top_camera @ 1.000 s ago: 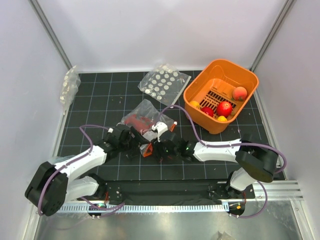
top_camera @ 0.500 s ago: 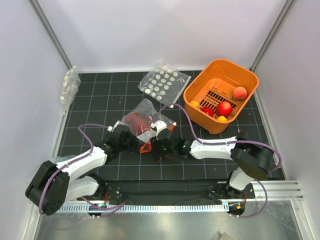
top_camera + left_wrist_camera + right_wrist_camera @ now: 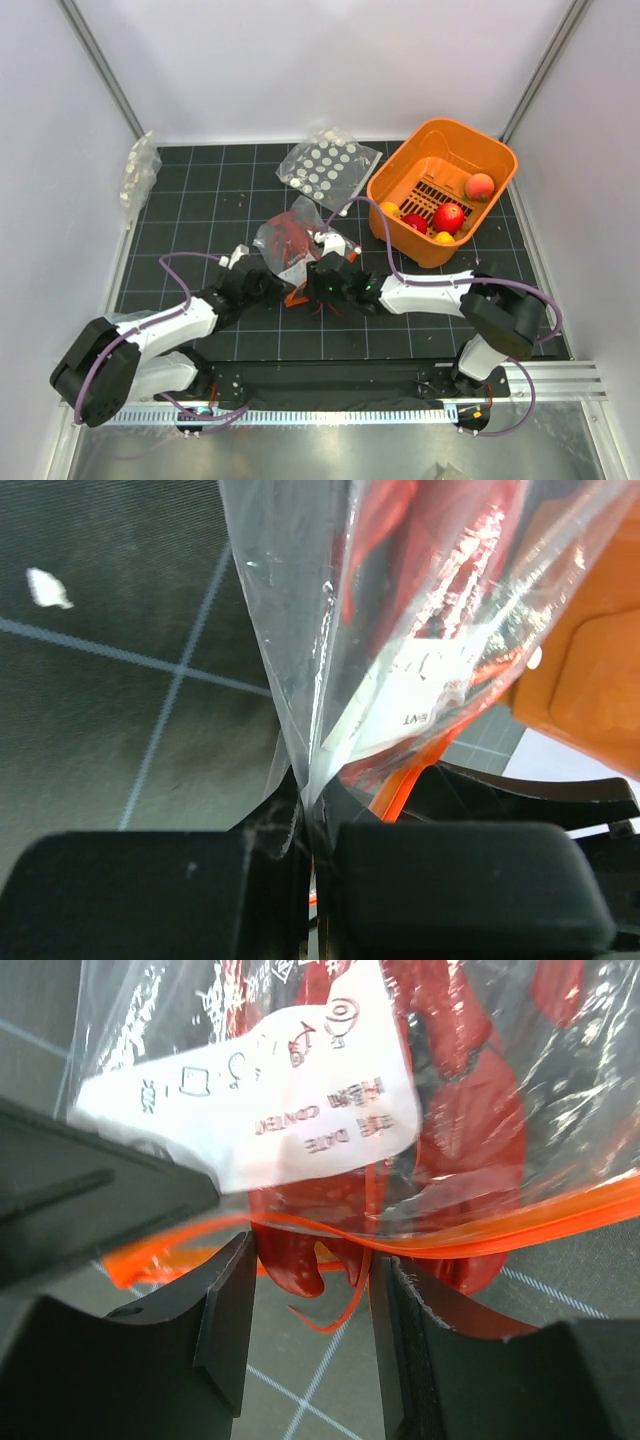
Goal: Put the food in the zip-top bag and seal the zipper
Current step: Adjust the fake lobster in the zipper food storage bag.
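Observation:
My right gripper pushes outward into the bag's opening (image 3: pixel 335 1232), just outward of it, since the lobster's end still pokes out, and should lift away from the lobster next.
The zip-top bag (image 3: pixel 283 236) stands tilted up on the black mat, with the red fake lobster (image 3: pixel 293 241) mostly inside it. My left gripper (image 3: pixel 266 286) is shut on the clear film at the bag's edge (image 3: pixel 300 630), just left of the orange zipper (image 3: pixel 398 792). My right gripper (image 3: pixel 320 284) is at the bag's mouth. Its jaws close on the lobster's lower end (image 3: pixel 300 1260), and thin red strands hang out below the zipper (image 3: pixel 520 1228). The lobster's body (image 3: pixel 470 1130) shows through the film beside a white label. Round fruit balls (image 3: pixel 449 216) lie in the orange basket.
The orange slotted basket (image 3: pixel 440 128) stands at the back right. A clear bag of white discs (image 3: pixel 325 165) lies at the back centre. Another clear bag (image 3: pixel 138 170) sits against the left wall. Purple cables loop over both arms.
My left gripper has shut on the bag's edge. The bag has shifted a little to the right. My right gripper has moved a little toward the back with the lobster.

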`<state>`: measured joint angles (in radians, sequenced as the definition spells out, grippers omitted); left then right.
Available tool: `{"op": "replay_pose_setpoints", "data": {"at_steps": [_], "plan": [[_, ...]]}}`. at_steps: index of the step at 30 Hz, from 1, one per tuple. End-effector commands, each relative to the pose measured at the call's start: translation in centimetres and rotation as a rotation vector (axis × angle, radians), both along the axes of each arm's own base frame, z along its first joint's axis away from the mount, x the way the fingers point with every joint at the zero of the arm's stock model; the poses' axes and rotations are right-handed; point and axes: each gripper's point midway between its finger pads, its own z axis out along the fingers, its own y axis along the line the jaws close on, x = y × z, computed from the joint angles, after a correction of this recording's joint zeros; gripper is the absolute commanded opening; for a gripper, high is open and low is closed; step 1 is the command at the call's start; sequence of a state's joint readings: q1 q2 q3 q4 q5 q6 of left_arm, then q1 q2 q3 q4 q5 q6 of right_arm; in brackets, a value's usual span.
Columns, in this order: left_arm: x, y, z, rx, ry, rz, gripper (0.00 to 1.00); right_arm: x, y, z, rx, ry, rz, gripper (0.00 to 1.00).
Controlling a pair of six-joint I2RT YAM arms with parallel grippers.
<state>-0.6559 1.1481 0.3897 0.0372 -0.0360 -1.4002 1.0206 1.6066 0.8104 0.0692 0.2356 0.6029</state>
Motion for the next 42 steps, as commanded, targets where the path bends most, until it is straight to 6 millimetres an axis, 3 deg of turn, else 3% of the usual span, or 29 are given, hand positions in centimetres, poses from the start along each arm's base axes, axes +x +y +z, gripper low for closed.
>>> {"op": "replay_pose_setpoints", "data": {"at_steps": [1,10,17,24,27,29,31,34,35,38,42], "plan": [[0.0,-1.5,1.0,-0.052,-0.033,-0.004,0.0,4.7,0.4,3.0,0.071,-0.105,-0.217,0.01],[0.3,-2.8,1.8,-0.087,-0.041,-0.003,0.0,6.1,-1.0,2.3,0.075,-0.106,-0.397,0.01],[-0.7,-2.9,0.1,-0.082,-0.005,-0.012,0.01,7.1,0.2,4.3,0.153,-0.116,-0.395,0.01],[-1.6,-3.9,-0.4,-0.092,0.008,-0.041,0.0,8.1,-0.1,6.9,0.261,-0.14,-0.443,0.01],[-1.6,-5.0,0.5,-0.113,-0.002,-0.068,0.0,8.8,-0.7,6.2,0.274,-0.112,-0.488,0.01],[-1.9,-5.8,0.8,-0.116,-0.009,-0.091,0.0,9.1,-0.9,4.6,0.287,-0.068,-0.5,0.01],[-2.0,-6.4,1.2,-0.125,-0.004,-0.097,0.0,8.9,0.2,4.1,0.339,-0.039,-0.44,0.01],[-2.5,-6.7,0.7,-0.126,0.011,-0.101,0.0,8.3,1.9,4.7,0.337,-0.039,-0.315,0.15],[-2.5,-6.6,0.6,-0.122,0.011,-0.098,0.0,8.2,2.3,5.4,0.346,-0.048,-0.281,0.31],[-2.4,-6.2,0.4,-0.113,0.004,-0.082,0.0,7.5,2.6,7.2,0.343,-0.076,-0.201,0.55],[-2.5,-6.2,0.4,-0.114,0.006,-0.084,0.0,6.2,1.1,8.3,0.317,-0.104,-0.15,0.57]]}}
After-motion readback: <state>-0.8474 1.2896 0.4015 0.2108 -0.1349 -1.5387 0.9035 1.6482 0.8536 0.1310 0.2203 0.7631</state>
